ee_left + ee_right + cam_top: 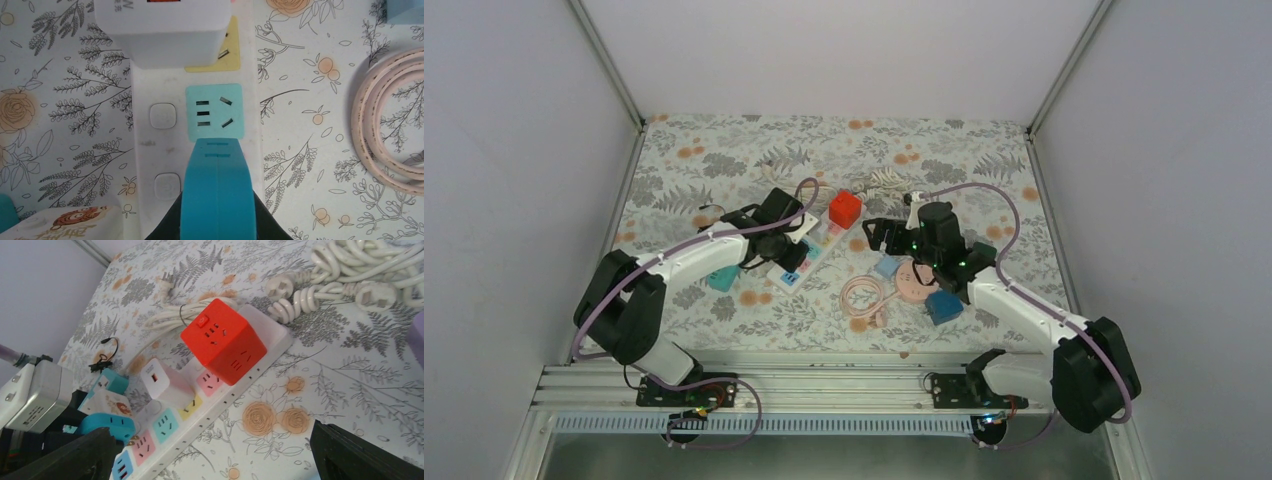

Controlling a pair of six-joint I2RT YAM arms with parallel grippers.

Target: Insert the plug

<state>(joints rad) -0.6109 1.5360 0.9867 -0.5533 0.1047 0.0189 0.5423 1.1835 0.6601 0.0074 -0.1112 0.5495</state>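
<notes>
The left gripper lowers the blue plug (218, 190) next into the pink socket beside the teal one and releases, as that socket lies below it with empty slots.
A white power strip (821, 239) with coloured sockets lies mid-table. A red cube adapter (845, 208) and a white adapter (162, 382) are plugged into it. My left gripper (786, 254) is shut on a blue plug (218, 190). It holds the plug over the strip (150, 145), just short of the empty teal socket (215, 111). The plug also shows in the right wrist view (107, 425). My right gripper (879, 233) is open and empty. It hovers to the right of the strip, and its black fingers (60, 455) sit wide apart.
A pink coiled cable (861, 297), a pink disc (914, 283), a light blue block (886, 266) and a blue block (943, 307) lie right of the strip. White coiled cords (884, 180) lie behind it. A teal adapter (722, 278) lies to its left.
</notes>
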